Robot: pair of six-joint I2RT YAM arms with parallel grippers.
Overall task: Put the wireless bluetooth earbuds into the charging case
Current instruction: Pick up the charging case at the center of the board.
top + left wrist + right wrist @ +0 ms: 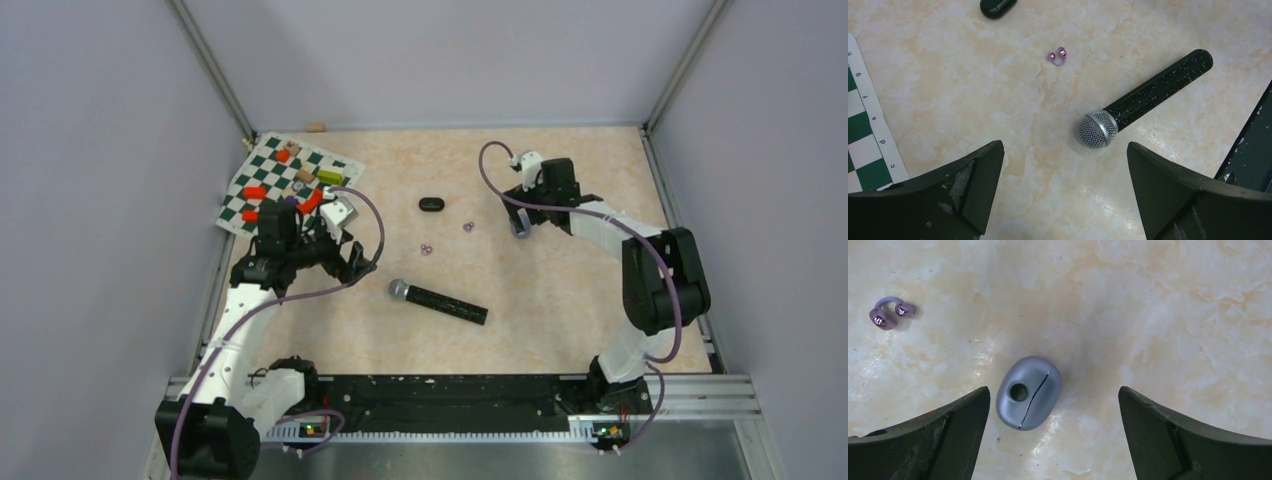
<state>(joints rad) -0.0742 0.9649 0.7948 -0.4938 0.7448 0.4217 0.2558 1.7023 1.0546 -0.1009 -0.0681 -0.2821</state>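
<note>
I need to lower my right gripper toward the table around the sides of the grey-lilac charging case (521, 225) (1029, 392) and close it, because the case is between the open fingers.
Two purple earbuds lie on the table, one (427, 249) near the middle and one (468, 226) to its right. The first also shows in the left wrist view (1057, 56), the second in the right wrist view (890, 312). A closed grey-lilac charging case (1029, 392) lies between my right gripper's open fingers, closer to the left one. A closed black oval case (431, 204) lies further back, also in the left wrist view (997, 7). No black buds show. My right gripper (520, 220) hovers low over the grey case. My left gripper (352, 262) is open and empty, left of the microphone.
A black microphone (437, 301) with a silver mesh head (1095, 130) lies in the middle of the table, just ahead of my left gripper (1063, 150). A green-and-white chessboard mat (290, 180) with several coloured blocks lies at the back left. Walls enclose the table.
</note>
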